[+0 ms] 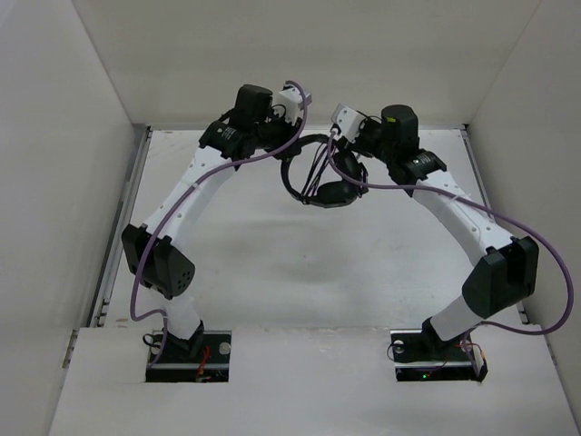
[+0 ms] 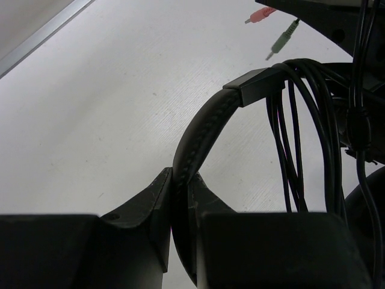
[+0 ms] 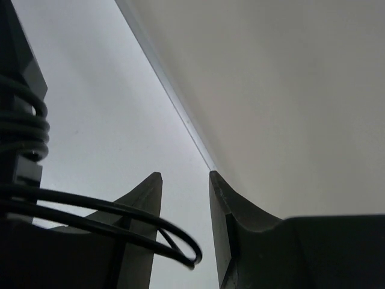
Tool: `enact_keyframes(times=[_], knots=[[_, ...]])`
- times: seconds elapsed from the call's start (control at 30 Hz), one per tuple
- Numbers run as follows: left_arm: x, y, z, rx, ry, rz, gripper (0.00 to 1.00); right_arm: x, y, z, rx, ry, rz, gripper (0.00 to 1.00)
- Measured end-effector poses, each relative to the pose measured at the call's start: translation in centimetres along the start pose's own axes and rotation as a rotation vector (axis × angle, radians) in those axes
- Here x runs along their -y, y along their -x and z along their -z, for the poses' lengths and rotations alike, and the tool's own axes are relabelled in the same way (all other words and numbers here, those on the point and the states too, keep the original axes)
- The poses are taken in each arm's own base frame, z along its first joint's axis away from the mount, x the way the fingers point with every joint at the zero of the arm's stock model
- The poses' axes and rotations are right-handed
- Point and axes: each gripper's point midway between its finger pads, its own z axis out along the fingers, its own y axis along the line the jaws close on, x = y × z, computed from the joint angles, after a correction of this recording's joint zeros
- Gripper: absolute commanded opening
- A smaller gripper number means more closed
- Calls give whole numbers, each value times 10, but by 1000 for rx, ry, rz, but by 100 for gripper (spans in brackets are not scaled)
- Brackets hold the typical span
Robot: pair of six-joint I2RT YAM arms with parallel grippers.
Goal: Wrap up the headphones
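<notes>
My left gripper moves down next, lowers the headphones (image 1: 313,182) onto the bare tabletop below them and releases the headband, since the cable is already looped around the headband's slider.
The black headphones (image 1: 313,182) hang above the table between the two arms, one earcup (image 1: 333,193) lowest. My left gripper (image 1: 289,145) is shut on the padded headband (image 2: 204,129), which runs up from between its jaws (image 2: 180,176). The thin black cable (image 2: 298,138) is looped several times around the headband's slider, and its pink plug (image 2: 260,16) and green plug (image 2: 281,43) dangle beyond. My right gripper (image 1: 345,153) is open beside the headphones. In its wrist view a cable loop (image 3: 120,224) crosses in front of one finger, with nothing gripped between the jaws (image 3: 185,180).
White walls enclose the table on the left, back and right. A metal rail (image 2: 42,36) runs along the table's left edge. Purple arm cables (image 1: 545,272) trail over both arms.
</notes>
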Motion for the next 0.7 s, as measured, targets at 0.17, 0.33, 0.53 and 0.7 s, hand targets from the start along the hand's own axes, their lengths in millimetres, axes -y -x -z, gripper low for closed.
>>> enact_keyframes(times=[0.17,0.33,0.53,0.7], knots=[[-6,0,3,5,-4,26,0,-10,-15,3,-2,79,-87,42],[-15,1,6,11,-5,56,0,-19,-27,8,1,152,-159,43],[-21,1,10,18,-17,96,0,-24,-32,11,26,203,-222,43],[-21,1,12,22,-36,136,0,-40,-43,13,32,264,-277,43]])
